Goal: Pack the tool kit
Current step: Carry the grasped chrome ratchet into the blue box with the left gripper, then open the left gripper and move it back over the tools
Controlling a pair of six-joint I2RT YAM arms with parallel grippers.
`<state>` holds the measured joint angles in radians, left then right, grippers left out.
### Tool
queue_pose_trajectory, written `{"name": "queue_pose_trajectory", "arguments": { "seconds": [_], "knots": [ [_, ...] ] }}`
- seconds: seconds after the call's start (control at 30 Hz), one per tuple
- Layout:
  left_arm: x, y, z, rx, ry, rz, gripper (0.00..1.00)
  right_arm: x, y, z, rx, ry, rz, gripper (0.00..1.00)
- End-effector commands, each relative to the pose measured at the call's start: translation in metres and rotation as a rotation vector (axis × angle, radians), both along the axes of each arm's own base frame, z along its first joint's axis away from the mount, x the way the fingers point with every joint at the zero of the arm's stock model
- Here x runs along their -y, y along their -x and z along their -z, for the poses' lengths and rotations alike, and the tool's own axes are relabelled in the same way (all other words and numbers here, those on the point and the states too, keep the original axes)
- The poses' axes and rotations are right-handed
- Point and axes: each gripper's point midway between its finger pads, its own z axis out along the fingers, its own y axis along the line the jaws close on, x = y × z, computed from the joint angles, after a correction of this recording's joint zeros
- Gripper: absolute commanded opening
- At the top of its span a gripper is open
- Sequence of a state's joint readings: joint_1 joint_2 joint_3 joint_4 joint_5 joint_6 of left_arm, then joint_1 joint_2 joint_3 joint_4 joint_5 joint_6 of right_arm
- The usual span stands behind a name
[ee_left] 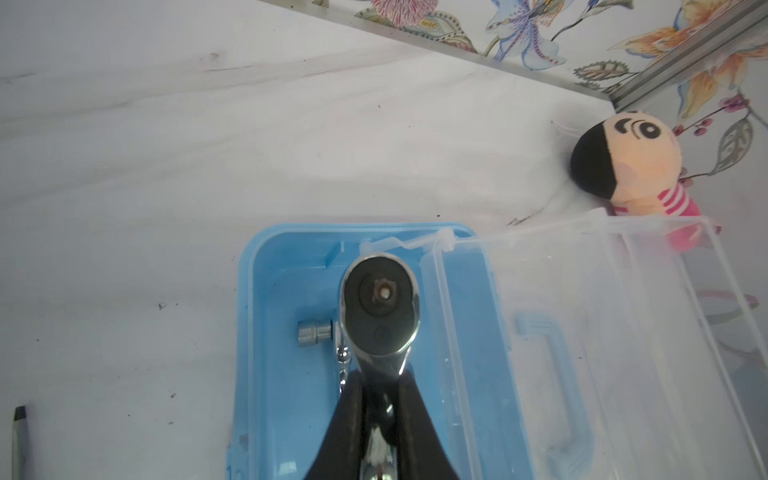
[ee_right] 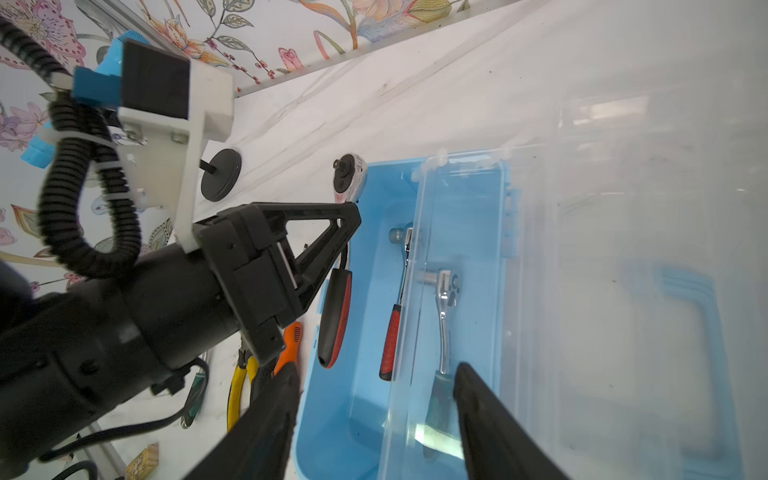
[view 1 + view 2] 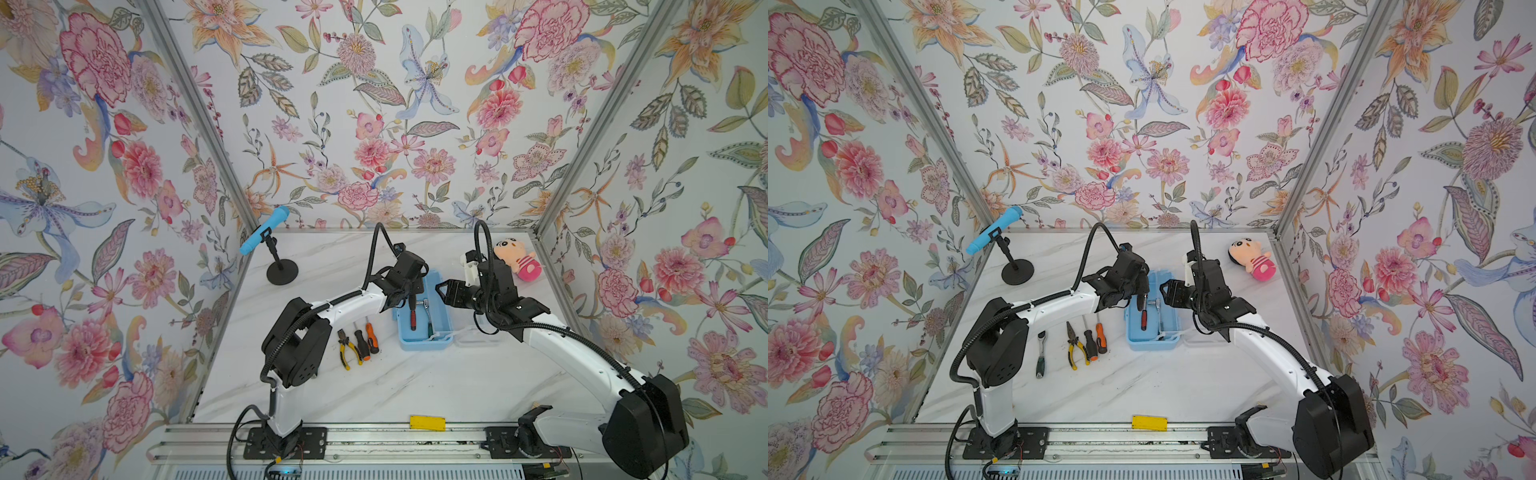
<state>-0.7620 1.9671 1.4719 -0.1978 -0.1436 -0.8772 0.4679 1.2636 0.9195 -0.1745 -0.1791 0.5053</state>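
Note:
I need to lower the ratchet's stem in my left gripper next, onto the bare bottom of the box below, between the red-handled ratchet and the side of the box by the screwdrivers, and let it go.
The tool kit's light-blue box (image 3: 424, 340) stands mid-table, its clear lid (image 3: 478, 337) flipped open to the right. Two ratchets (image 2: 444, 328) lie inside. My left gripper (image 3: 409, 293) (image 1: 381, 382) is shut on the shaft of a red-and-black-handled ratchet (image 1: 380, 303) (image 2: 334, 320), held lengthwise over the box's left side. My right gripper (image 3: 441, 296) (image 2: 376, 374) hovers open over the box's right side, holding nothing. Yellow-handled pliers (image 3: 347, 347) and two orange-black screwdrivers (image 3: 365, 340) lie left of the box. In a top view a green-handled ratchet (image 3: 1040, 355) lies further left.
A blue toy microphone (image 3: 266, 230) on a black stand is at the back left. A pink plush doll (image 3: 517, 257) lies at the back right corner. A yellow block (image 3: 427, 422) sits on the front rail. Floral walls close three sides.

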Motion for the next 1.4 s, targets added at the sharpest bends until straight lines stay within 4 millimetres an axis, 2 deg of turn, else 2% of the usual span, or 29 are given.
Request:
{"name": "queue_pose_trajectory", "arguments": {
  "seconds": [0.0,0.33,0.53,0.57,0.63,0.7,0.8,0.83,0.93,1.03,1.1,1.17,1.23,1.37],
  "knots": [
    [-0.009,-0.003,0.012,-0.015,-0.121,-0.021,0.00,0.004,0.003,-0.001,0.001,-0.015,0.000,0.61],
    [-0.014,-0.004,0.064,-0.111,-0.252,-0.059,0.00,0.004,0.001,0.009,-0.017,-0.035,-0.007,0.61],
    [-0.015,-0.002,0.078,-0.140,-0.275,-0.061,0.00,0.008,0.001,0.008,-0.016,-0.040,-0.003,0.62],
    [-0.016,-0.002,0.078,-0.141,-0.276,-0.063,0.03,0.008,0.000,0.009,-0.016,-0.040,-0.002,0.62],
    [-0.017,-0.002,0.078,-0.139,-0.278,-0.067,0.16,0.009,0.000,0.008,-0.013,-0.040,0.000,0.62],
    [-0.018,-0.001,0.074,-0.135,-0.276,-0.065,0.20,0.010,0.000,0.006,-0.010,-0.044,0.000,0.63],
    [-0.018,-0.003,0.062,-0.115,-0.270,-0.065,0.24,0.010,-0.001,0.002,-0.005,-0.046,-0.001,0.63],
    [-0.019,-0.004,0.056,-0.101,-0.270,-0.066,0.29,0.010,-0.001,0.000,-0.002,-0.047,-0.003,0.63],
    [-0.020,-0.008,0.032,-0.060,-0.261,-0.065,0.32,0.009,-0.001,-0.009,0.009,-0.047,-0.006,0.64],
    [-0.016,-0.011,-0.004,0.002,-0.218,-0.044,0.34,0.008,-0.002,-0.023,0.033,-0.050,-0.014,0.64],
    [-0.019,-0.009,-0.036,0.064,-0.182,-0.035,0.37,0.005,0.000,-0.033,0.052,-0.050,-0.024,0.63],
    [-0.029,-0.005,-0.060,0.110,-0.172,-0.045,0.38,0.003,0.001,-0.043,0.074,-0.048,-0.031,0.63],
    [-0.047,0.003,-0.076,0.132,-0.172,-0.061,0.38,0.000,0.004,-0.051,0.091,-0.044,-0.042,0.63],
    [-0.093,0.029,-0.082,0.131,-0.170,-0.106,0.39,-0.014,0.016,-0.058,0.099,-0.043,-0.079,0.63]
  ]
}}
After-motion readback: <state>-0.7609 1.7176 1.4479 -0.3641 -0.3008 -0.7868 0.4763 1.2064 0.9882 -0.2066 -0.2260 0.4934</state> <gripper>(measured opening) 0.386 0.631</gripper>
